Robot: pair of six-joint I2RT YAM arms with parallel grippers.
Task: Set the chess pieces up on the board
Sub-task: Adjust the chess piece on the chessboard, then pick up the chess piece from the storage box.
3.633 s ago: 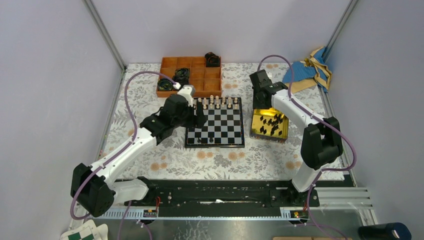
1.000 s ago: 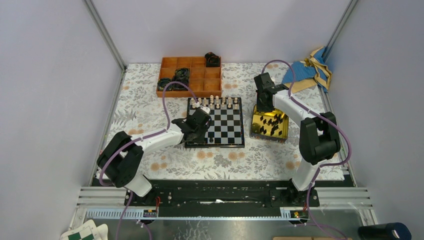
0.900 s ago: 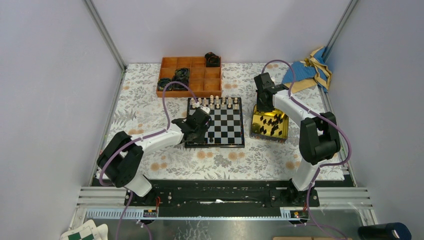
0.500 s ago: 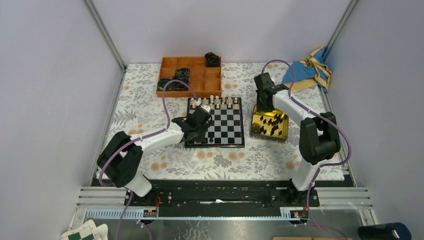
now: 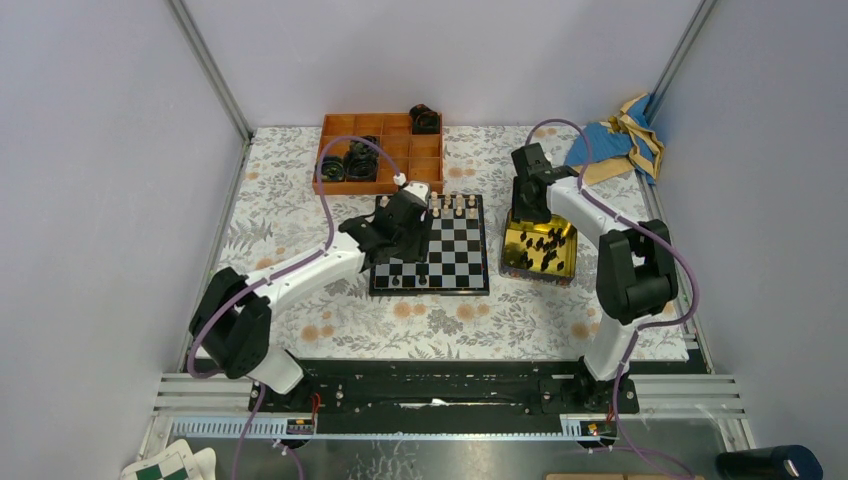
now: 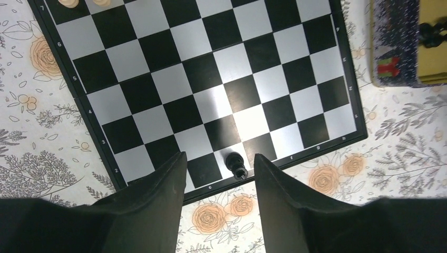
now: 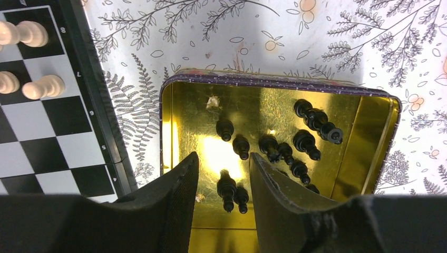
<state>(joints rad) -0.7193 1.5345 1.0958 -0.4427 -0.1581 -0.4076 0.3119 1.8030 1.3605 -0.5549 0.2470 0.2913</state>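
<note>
The small black chess piece nearest the pale star mark sits below, already lined up with the gap. My right gripper lowers its open fingers around it next.
The board lies mid-table and also shows in the left wrist view. One black chess piece stands on its near row, and a second one stands to its left. My left gripper hangs open and empty above the board's left half. Several more black pieces lie in a gold tin right of the board. My right gripper is open above the tin, with two black pieces below the gap between its fingers.
Cream chessmen fill the board's far rows. An orange compartment tray with black coiled rings stands at the back left. A blue-and-tan cloth lies at the back right. A green-and-white checkered sheet lies off the table's near left.
My left gripper has lifted from the board's near-left corner and moved a little to the right, open and empty. The right arm has barely moved over the tin.
</note>
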